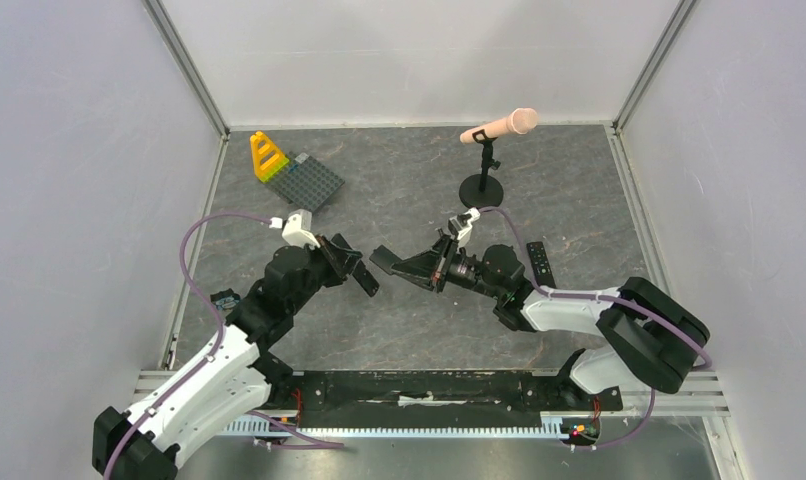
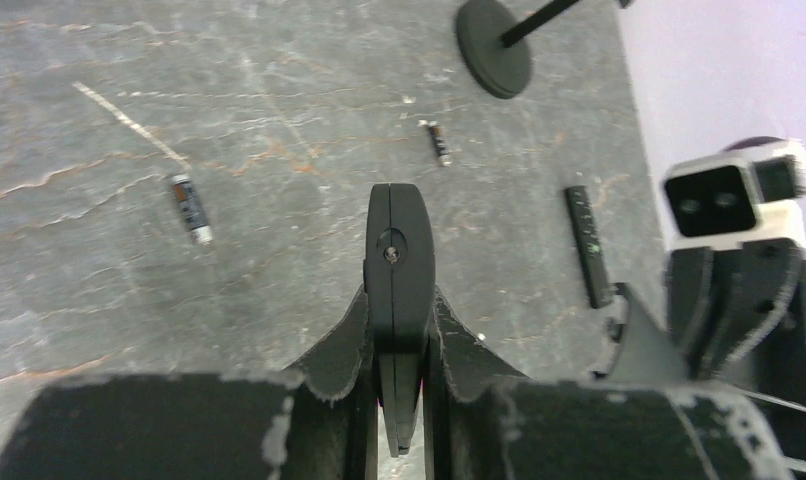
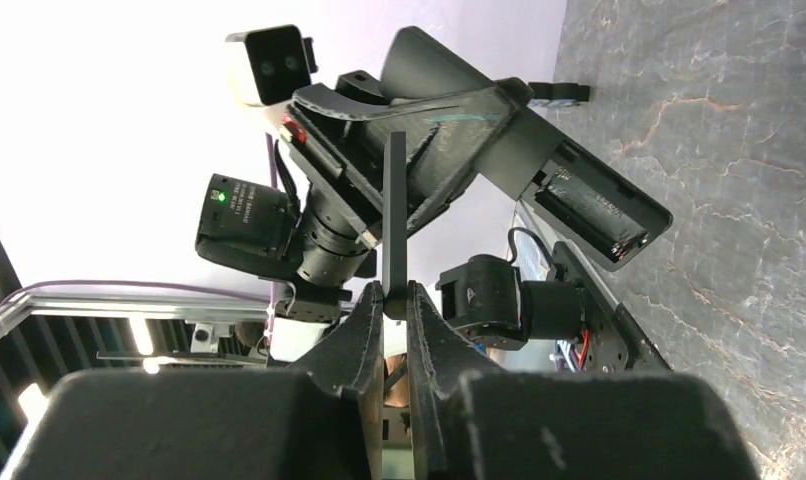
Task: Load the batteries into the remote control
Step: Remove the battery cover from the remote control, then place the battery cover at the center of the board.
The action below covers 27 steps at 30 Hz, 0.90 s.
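Note:
Next, my right gripper moves away from the remote control and down to release the cover on the tabletop, since the remote's open battery compartment still lacks its batteries.
My left gripper is shut on the remote control, held edge-on above the table. In the right wrist view the remote control shows its open battery compartment, with no cells inside. The right gripper pinches a thin flat black cover right beside it. From above, the left gripper and right gripper face each other at mid-table. Two batteries lie on the table, one to the left and one farther off.
A second black remote with buttons lies on the table to the right. A black microphone stand with a pink microphone stands at the back. A grey brick plate with a yellow piece sits back left.

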{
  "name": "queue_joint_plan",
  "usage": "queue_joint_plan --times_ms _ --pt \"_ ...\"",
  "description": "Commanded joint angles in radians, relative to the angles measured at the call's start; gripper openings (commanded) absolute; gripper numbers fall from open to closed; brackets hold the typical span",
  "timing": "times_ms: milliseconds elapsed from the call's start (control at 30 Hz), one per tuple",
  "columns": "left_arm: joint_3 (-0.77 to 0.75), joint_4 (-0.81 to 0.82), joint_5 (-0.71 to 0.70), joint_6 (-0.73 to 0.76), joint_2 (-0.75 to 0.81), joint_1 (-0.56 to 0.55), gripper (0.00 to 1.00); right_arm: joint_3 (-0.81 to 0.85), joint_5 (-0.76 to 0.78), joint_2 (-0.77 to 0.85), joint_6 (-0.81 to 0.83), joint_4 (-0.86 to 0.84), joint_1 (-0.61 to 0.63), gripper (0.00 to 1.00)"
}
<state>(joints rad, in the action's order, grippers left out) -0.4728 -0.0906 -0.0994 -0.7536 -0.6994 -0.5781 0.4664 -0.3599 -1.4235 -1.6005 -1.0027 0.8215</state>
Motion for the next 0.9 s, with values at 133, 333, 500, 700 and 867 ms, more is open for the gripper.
queue_joint_plan --times_ms 133,333,500,700,867 --pt "-0.006 -0.068 -0.138 0.019 -0.002 0.001 0.02 -0.020 0.109 0.090 0.190 0.332 -0.038 0.00" --pt "-0.023 -0.113 -0.131 0.031 0.027 0.001 0.02 -0.055 0.183 0.084 0.341 0.631 -0.081 0.00" --pt "-0.034 -0.101 -0.060 0.077 0.050 0.001 0.02 -0.072 0.232 0.068 0.405 0.728 -0.085 0.00" --pt "-0.083 -0.126 -0.065 0.147 0.039 0.003 0.02 -0.040 0.289 0.040 0.459 0.856 -0.087 0.22" --pt "-0.137 -0.185 -0.167 0.174 0.030 0.004 0.02 0.028 0.354 0.076 0.535 0.962 -0.084 0.48"
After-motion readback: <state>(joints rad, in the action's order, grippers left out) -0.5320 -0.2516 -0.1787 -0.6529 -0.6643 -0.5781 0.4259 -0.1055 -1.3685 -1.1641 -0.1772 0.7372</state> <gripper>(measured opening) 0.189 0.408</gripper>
